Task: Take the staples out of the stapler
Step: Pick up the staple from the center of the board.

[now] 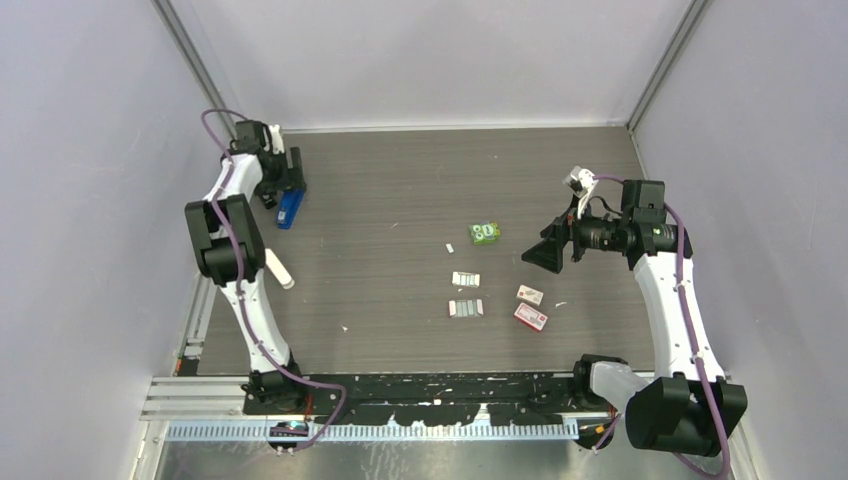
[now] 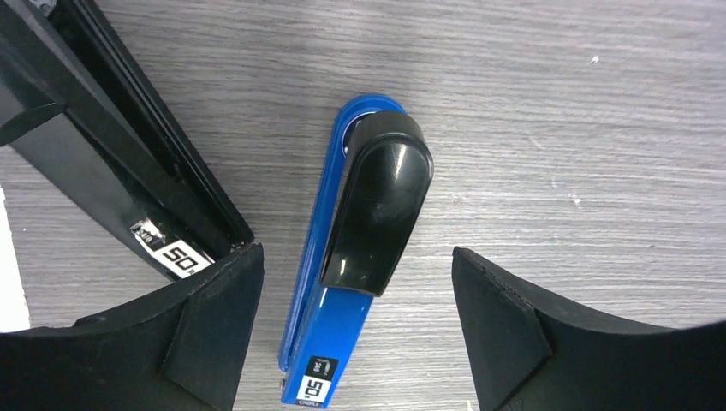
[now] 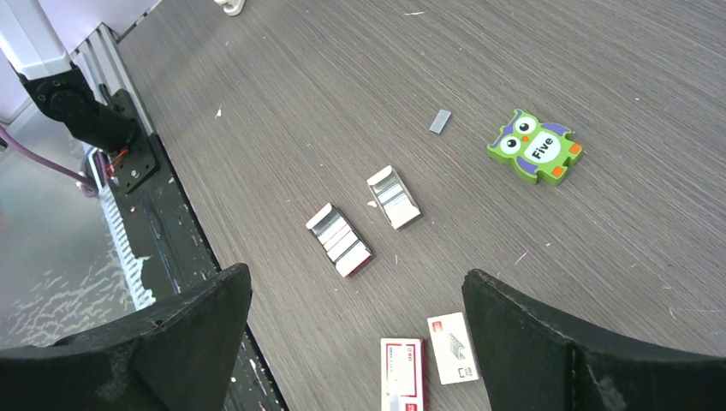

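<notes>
The loose grey piece (image 1: 449, 248) lies to the right of my left gripper in the top view, so next I swing it off the stapler and down over that piece.
The blue stapler (image 2: 342, 282) with its black top arm (image 2: 377, 205) lies closed on the table at the far left (image 1: 290, 208). My left gripper (image 2: 353, 257) is open, with one finger on each side of the stapler's near end and neither touching it. The stapler sits nearer the left finger (image 2: 214, 325). Silver staples fill two small open trays (image 3: 340, 240) (image 3: 394, 196) mid-table, and a loose grey strip (image 3: 440, 121) lies beyond them. My right gripper (image 3: 355, 282) is open and empty, hovering above the table (image 1: 548, 255).
A black stapler (image 2: 120, 163) lies just left of the blue one. A green owl block (image 3: 535, 147) and two red-and-white boxes (image 3: 402, 372) (image 3: 452, 347) lie near the trays. A white cylinder (image 1: 280, 270) rests by the left arm. Walls enclose the table.
</notes>
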Available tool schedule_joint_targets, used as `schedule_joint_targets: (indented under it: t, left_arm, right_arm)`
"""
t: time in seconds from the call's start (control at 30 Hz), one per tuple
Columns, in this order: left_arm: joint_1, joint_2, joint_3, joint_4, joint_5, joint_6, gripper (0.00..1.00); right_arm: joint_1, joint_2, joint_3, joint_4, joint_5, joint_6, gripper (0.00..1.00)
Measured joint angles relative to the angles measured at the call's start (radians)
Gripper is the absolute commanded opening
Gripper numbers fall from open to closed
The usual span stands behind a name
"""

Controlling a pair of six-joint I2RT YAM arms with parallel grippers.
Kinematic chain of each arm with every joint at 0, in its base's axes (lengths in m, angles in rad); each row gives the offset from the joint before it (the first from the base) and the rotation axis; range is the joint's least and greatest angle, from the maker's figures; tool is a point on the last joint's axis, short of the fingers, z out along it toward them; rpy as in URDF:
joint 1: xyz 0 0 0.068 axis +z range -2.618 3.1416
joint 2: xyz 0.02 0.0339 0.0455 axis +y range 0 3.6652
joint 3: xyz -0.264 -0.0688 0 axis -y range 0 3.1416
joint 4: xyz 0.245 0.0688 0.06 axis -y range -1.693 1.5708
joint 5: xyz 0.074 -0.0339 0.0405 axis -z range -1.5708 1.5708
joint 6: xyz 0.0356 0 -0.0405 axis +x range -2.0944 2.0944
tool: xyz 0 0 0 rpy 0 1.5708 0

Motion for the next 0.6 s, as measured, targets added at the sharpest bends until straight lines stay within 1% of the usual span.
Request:
schedule_joint_targets:
  t: [0.1,0.2,0.33,0.4,0.47,0.53,0.6]
  left_arm:
    - [0.0,-0.04,-0.031,0.036,0.0,-0.038,0.88]
    - [-0.003,-0.174,-0.139,0.112,0.004,-0.1,0.99]
    - [-0.007,-0.426,-0.314,0.251,0.032,-0.225,1.0]
    - [-0.006,-0.514,-0.364,0.304,0.072,-0.298,1.0]
    - [-0.008,-0.585,-0.41,0.364,0.148,-0.389,1.0]
    - [-0.021,-0.625,-0.446,0.39,0.214,-0.463,1.0]
    - [-0.068,-0.668,-0.509,0.4,0.257,-0.516,0.99]
  right_arm:
    - [0.003,0.0,0.0,-0.001,0.0,0.0,0.97]
    - [0.004,0.0,0.0,-0.002,0.003,0.0,0.97]
    - [0.005,0.0,0.0,-0.003,0.01,-0.004,0.97]
    - [0.006,0.0,0.0,-0.003,0.02,-0.008,0.97]
    - [0.008,0.0,0.0,-0.004,0.028,-0.012,0.97]
    - [0.011,0.0,0.0,-0.005,0.037,-0.016,0.97]
    - [0.017,0.0,0.0,-0.005,0.046,-0.021,0.97]
